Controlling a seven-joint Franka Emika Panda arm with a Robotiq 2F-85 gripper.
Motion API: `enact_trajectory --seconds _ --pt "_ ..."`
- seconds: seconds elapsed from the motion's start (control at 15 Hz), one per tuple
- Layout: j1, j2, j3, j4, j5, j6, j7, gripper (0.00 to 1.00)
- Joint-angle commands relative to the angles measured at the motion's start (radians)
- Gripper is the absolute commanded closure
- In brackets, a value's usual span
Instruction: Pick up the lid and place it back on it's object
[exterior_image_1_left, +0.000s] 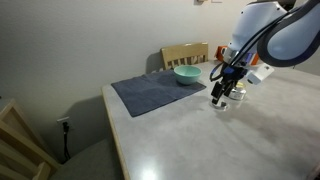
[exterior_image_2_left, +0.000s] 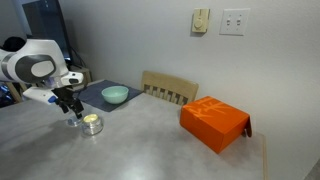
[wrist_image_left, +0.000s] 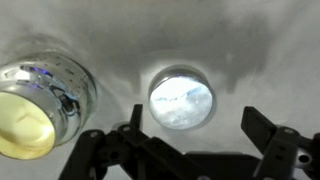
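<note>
The lid lies on the tabletop below my gripper, and my open fingers already line up with both sides, so I should lower them around the round rim (exterior_image_1_left: 219, 106) (wrist_image_left: 181, 98).
The lid (wrist_image_left: 181, 98), a small flat silvery disc, lies on the pale table just ahead of my gripper (wrist_image_left: 198, 130) in the wrist view. The gripper is open and hangs over the lid, with one finger on each side and nothing between them. The object (wrist_image_left: 40, 105), a small squat glass jar with pale contents, stands uncovered beside the lid. In an exterior view the gripper (exterior_image_2_left: 70, 108) hovers low over the table with the jar (exterior_image_2_left: 92, 124) right next to it. In an exterior view the gripper (exterior_image_1_left: 223, 95) partly hides both.
A teal bowl (exterior_image_1_left: 187, 74) sits on a grey mat (exterior_image_1_left: 150, 95) further back. An orange box (exterior_image_2_left: 215, 122) lies on the table some way beyond the jar. A wooden chair (exterior_image_2_left: 170, 90) stands at the table's far edge.
</note>
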Motion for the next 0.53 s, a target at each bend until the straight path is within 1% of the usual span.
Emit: enact_trajectory --seconds 0.0,0.13,0.47 --pt "0.002 0.010 -0.021 -0.001 0.009 0.006 0.015 0.00" --pt "0.004 0.023 -0.030 0.009 0.006 -0.004 0.023 0.00" --pt "0.005 0.090 -0.026 0.048 0.007 -0.031 0.010 0.00"
